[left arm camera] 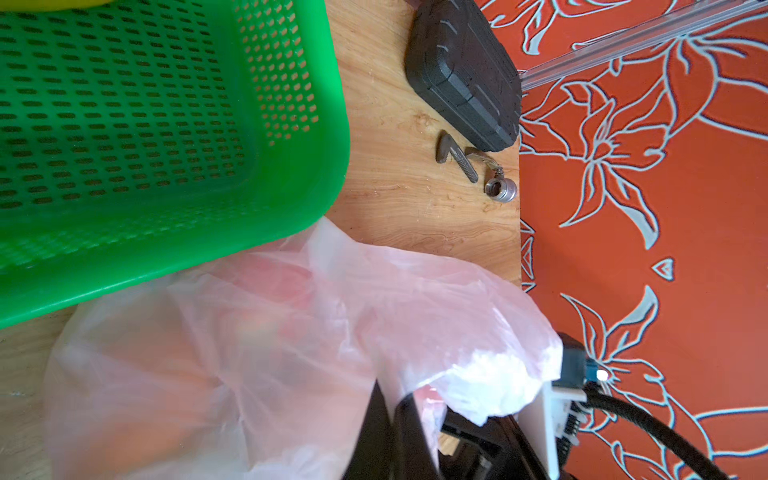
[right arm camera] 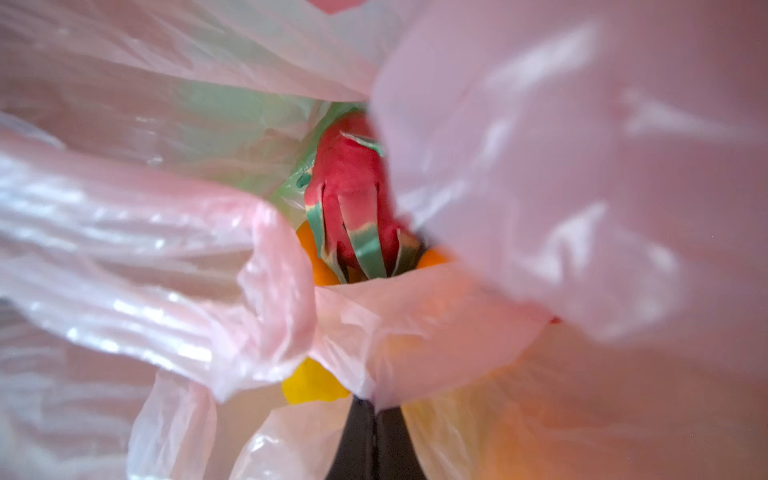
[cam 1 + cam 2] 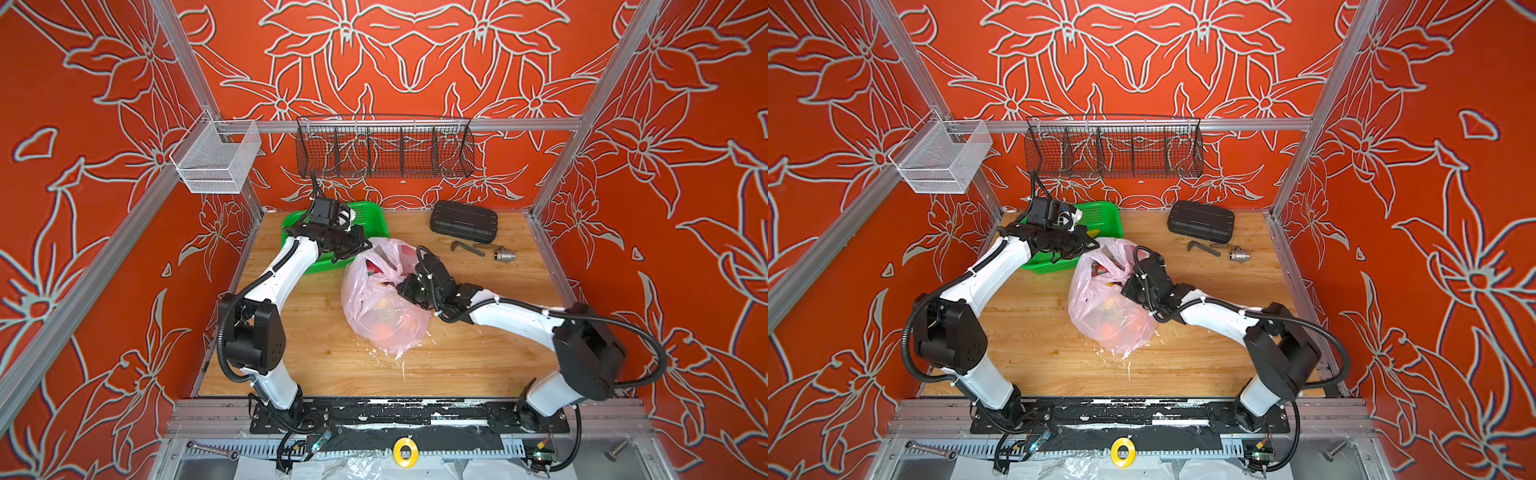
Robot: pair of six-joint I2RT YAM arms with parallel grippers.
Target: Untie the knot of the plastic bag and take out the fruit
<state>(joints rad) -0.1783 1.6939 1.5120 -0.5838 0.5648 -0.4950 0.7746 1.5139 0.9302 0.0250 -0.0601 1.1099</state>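
I will pull the fold of the bag back to the bag's near end with my right gripper and let go of it there, because film still covers the orange fruit at the bag's near end [image 3: 409, 339].
The pale pink plastic bag [image 3: 382, 307] [image 3: 1100, 307] lies mid-table with its mouth gaping open; no knot shows. My left gripper [image 3: 368, 247] [image 1: 392, 405] is shut on the far rim of the bag [image 1: 249, 353], beside the green basket. On the near right rim, my right gripper [image 3: 401, 286] [image 2: 375, 405] is shut on a fold of the bag [image 2: 124, 249]. Inside lies the fruit: a pink dragon fruit [image 2: 353, 187] with green scales, an orange [image 2: 320, 266] and a yellow one [image 2: 309, 386]. Orange fruit [image 3: 382, 330] glows through the film.
A green perforated basket [image 3: 374, 216] [image 1: 166, 124] touches the bag at the back left. A black case [image 3: 463, 221], a bent bolt [image 3: 467, 248] and a metal socket [image 3: 505, 254] lie at the back right. A black wire rack [image 3: 384, 151] and a white mesh bin [image 3: 216, 160] hang above.
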